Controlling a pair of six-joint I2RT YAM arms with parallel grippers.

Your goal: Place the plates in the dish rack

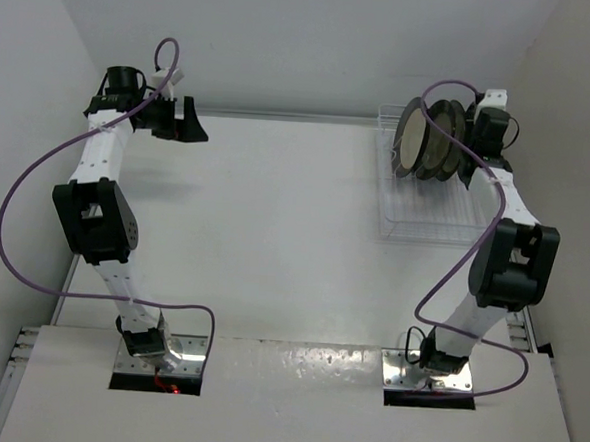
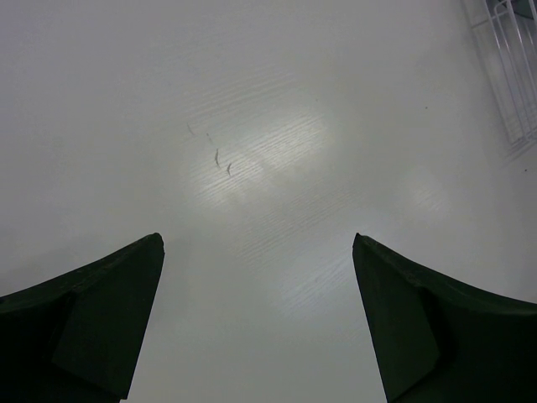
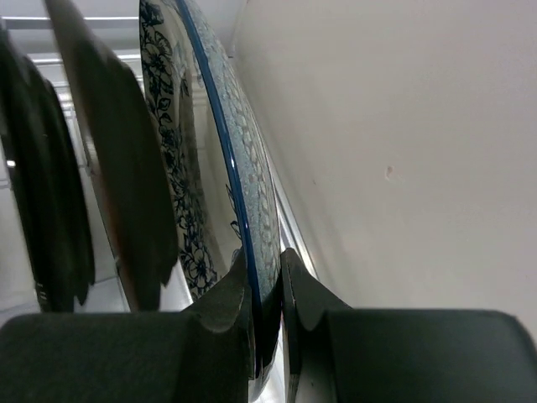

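The robot's right gripper needs to move the white plate away from the wall next, slightly down toward the dark-rimmed plates (image 1: 413, 138).
The dish rack (image 1: 425, 225) stands at the far right of the table, and its corner (image 2: 513, 67) shows in the left wrist view. Dark-rimmed plates (image 1: 413, 138) stand on edge in its far end. My right gripper (image 1: 478, 142) is at the rack's far right side. In its wrist view the right gripper (image 3: 267, 256) is shut on the rim of the white plate with the blue floral rim (image 3: 239, 159), held upright beside two dark-rimmed plates (image 3: 126, 168). My left gripper (image 1: 186, 124) hangs open over the far left of the table, nothing between its fingers (image 2: 117, 311).
A wall (image 3: 394, 168) rises close to the right of the rack and the held plate. The near half of the rack (image 1: 431, 204) holds no plates. White tabletop (image 2: 268, 151) lies under the left gripper.
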